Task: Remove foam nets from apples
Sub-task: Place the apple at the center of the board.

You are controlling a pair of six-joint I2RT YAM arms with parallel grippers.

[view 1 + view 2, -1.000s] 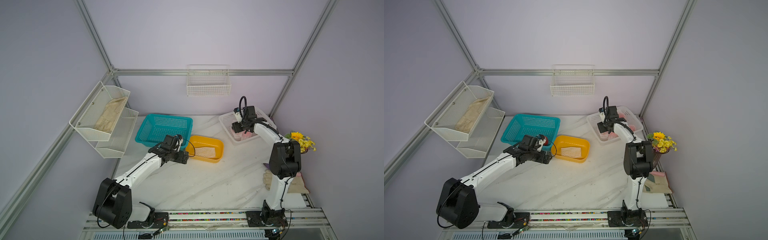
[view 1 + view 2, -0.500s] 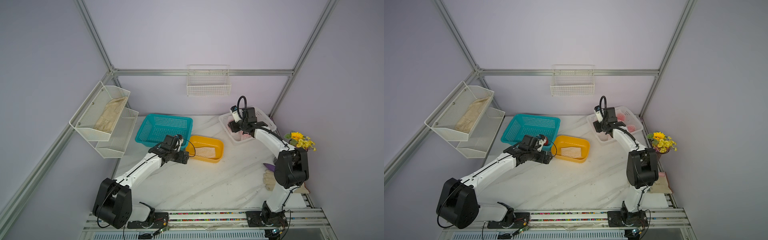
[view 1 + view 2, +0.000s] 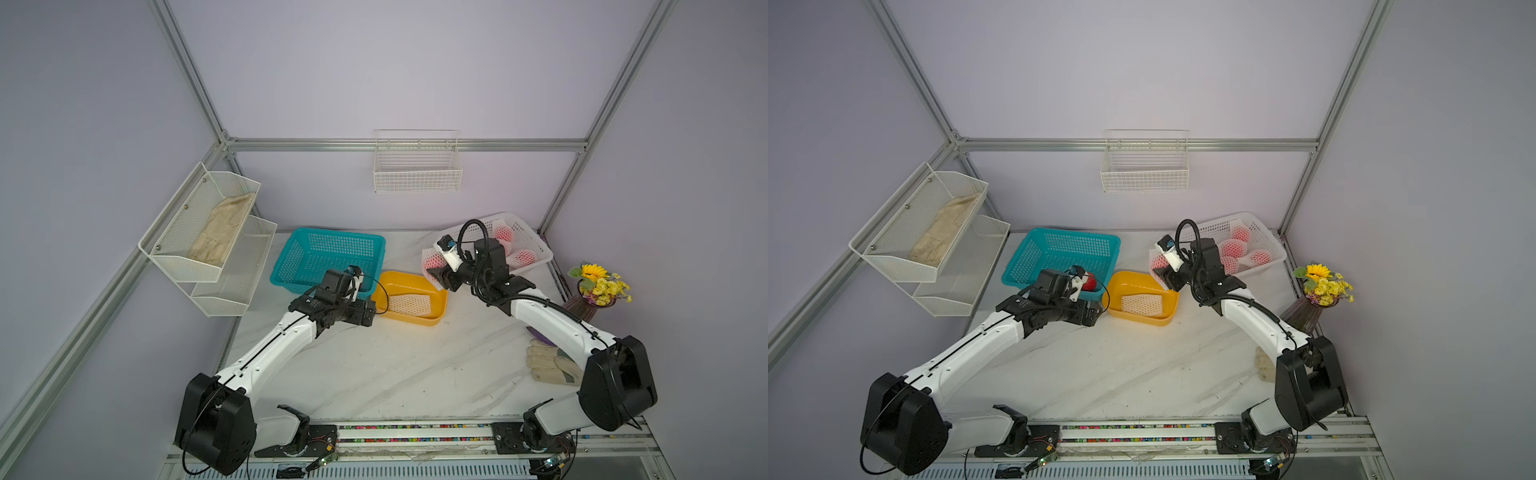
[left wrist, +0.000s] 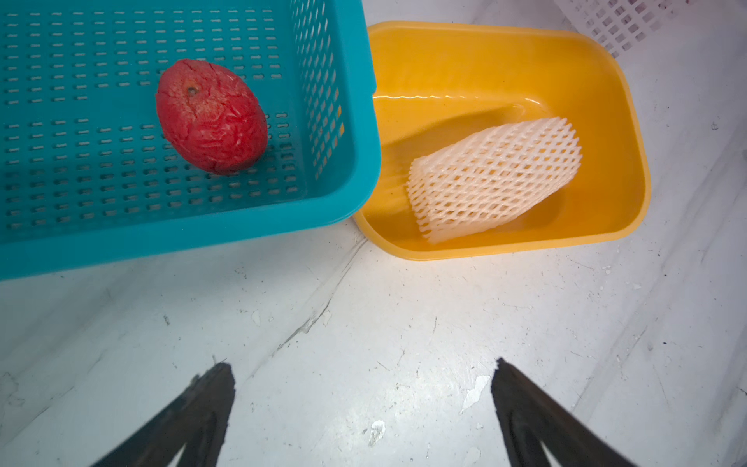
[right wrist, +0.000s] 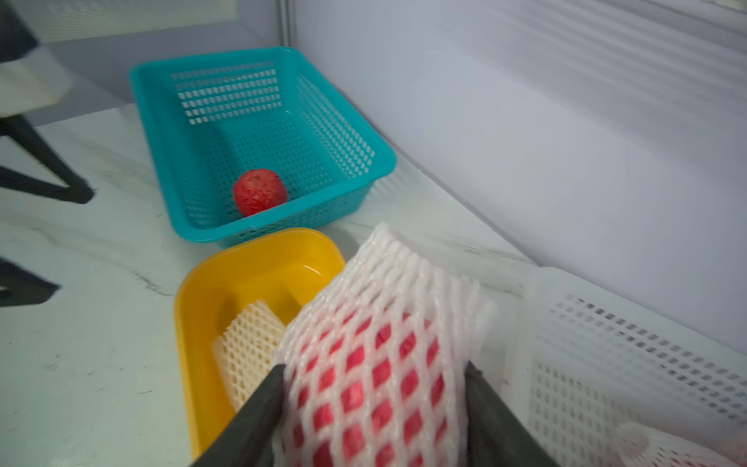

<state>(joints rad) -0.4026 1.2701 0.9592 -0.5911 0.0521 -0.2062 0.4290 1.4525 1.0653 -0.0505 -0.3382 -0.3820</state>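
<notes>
The tabletop in front of the yellow tub is bare, so I will next move my right gripper back past the tub and down to release the wrapped apple.
My right gripper (image 5: 374, 368) is shut on an apple wrapped in a white foam net (image 5: 376, 356). It holds this wrapped apple (image 3: 432, 261) in the air by the near left corner of the white basket (image 3: 538, 241). Several more netted apples (image 3: 1233, 248) lie in that basket. One bare red apple (image 4: 210, 117) rests in the teal basket (image 3: 328, 233). An empty foam net (image 4: 495, 178) lies in the yellow tub (image 3: 415, 322). My left gripper (image 4: 364, 372) is open over bare table, just in front of the teal basket and the tub.
A vase of yellow flowers (image 3: 598, 282) and a work glove (image 3: 548, 361) sit at the table's right edge. Two-tier mesh shelves (image 3: 208, 232) hang on the left wall. A wire basket (image 3: 417, 166) hangs on the back wall.
My right gripper has carried the netted apple up out of the white basket and leftward towards the yellow tub. The left arm has drawn back slightly.
</notes>
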